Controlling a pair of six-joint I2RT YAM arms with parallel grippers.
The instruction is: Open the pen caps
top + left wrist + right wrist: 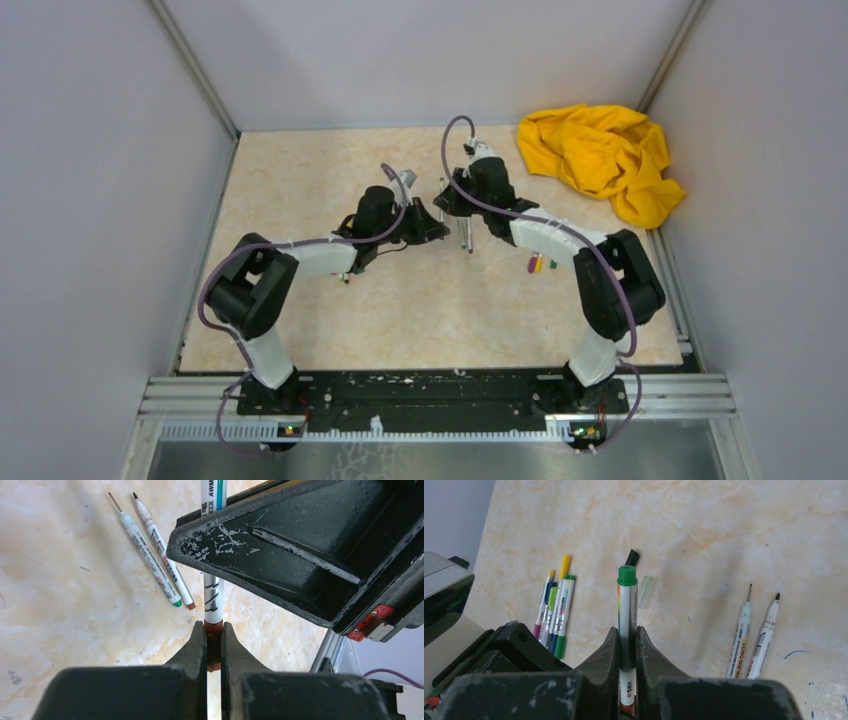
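Note:
The tabletop beside the uncapped pens is bare. I need to pull the white pen's body (212, 597) to the right in the top view with my right gripper next, then lower it and release it there.
My left gripper (214, 627) is shut on a red-brown pen cap (214, 647) at the end of a white pen barrel (212, 597). My right gripper (626, 630) is shut on the same barrel (626, 605), whose other end is green (627, 575). The red-brown cap shows low between the right fingers (626, 709), still against the barrel. In the top view the left gripper (427, 226) and the right gripper (452, 203) meet tip to tip above the table's middle. A black cap (632, 557) and a clear cap (647, 590) lie loose on the table.
Two uncapped pens (157, 560) lie side by side on the table; they also show in the right wrist view (754, 635). A bundle of capped pens (555, 611) lies beside the right arm (540, 263). A crumpled yellow cloth (600, 155) sits at the back right. Grey walls enclose the table.

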